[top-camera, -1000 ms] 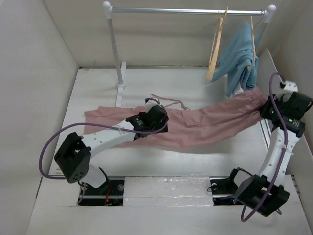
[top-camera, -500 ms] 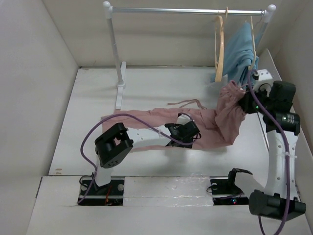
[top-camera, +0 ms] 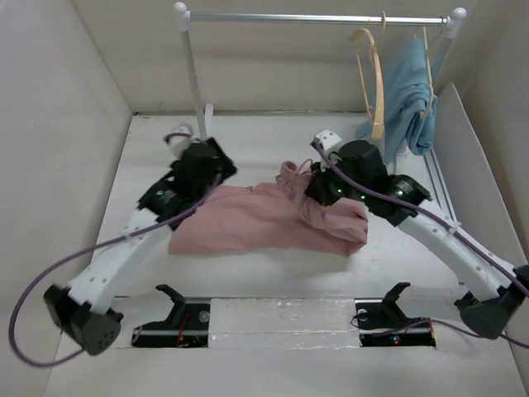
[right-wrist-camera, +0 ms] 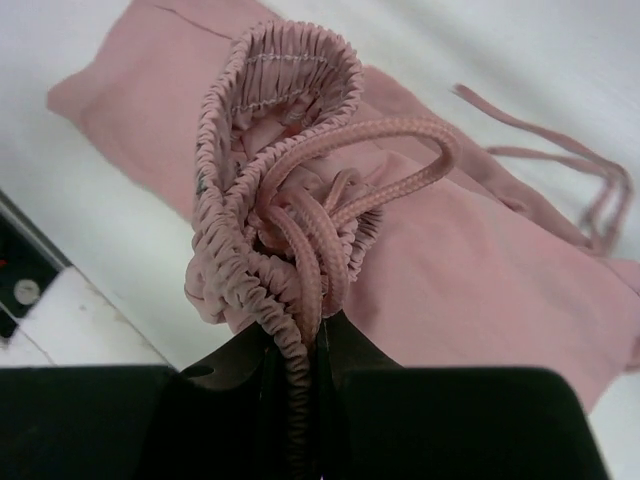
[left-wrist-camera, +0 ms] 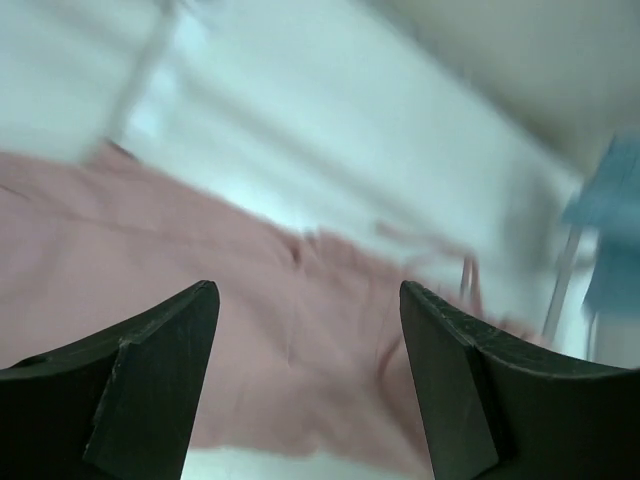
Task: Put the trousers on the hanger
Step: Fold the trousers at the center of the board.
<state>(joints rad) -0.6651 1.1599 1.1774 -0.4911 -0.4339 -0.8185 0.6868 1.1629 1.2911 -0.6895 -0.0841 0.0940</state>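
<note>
Next, my right gripper carries the raised waistband to the left in the top view and releases it at the trousers' flat end.
The dusty-pink trousers (top-camera: 248, 222) lie folded in a heap on the middle of the table. My right gripper (top-camera: 312, 187) is shut on their gathered waistband and drawstring (right-wrist-camera: 290, 250) and holds that bunch raised above the rest of the cloth (right-wrist-camera: 470, 280). My left gripper (top-camera: 207, 169) hovers open and empty over the heap's back left end; its wrist view shows pink cloth (left-wrist-camera: 250, 330) below and between the spread fingers (left-wrist-camera: 160, 370). The pale tan wooden hanger (top-camera: 374, 78) hangs bare on the rail at the back right, away from both grippers.
A metal clothes rail (top-camera: 314, 18) spans the back, its left post (top-camera: 192, 74) standing on the table behind my left gripper. A light-blue garment (top-camera: 409, 83) hangs on a second hanger right of the bare one. Walls close in on both sides.
My right gripper has carried the waistband from the back right to the middle, folding the trousers onto themselves. My left arm has swung from the middle of the trousers to the back left.
</note>
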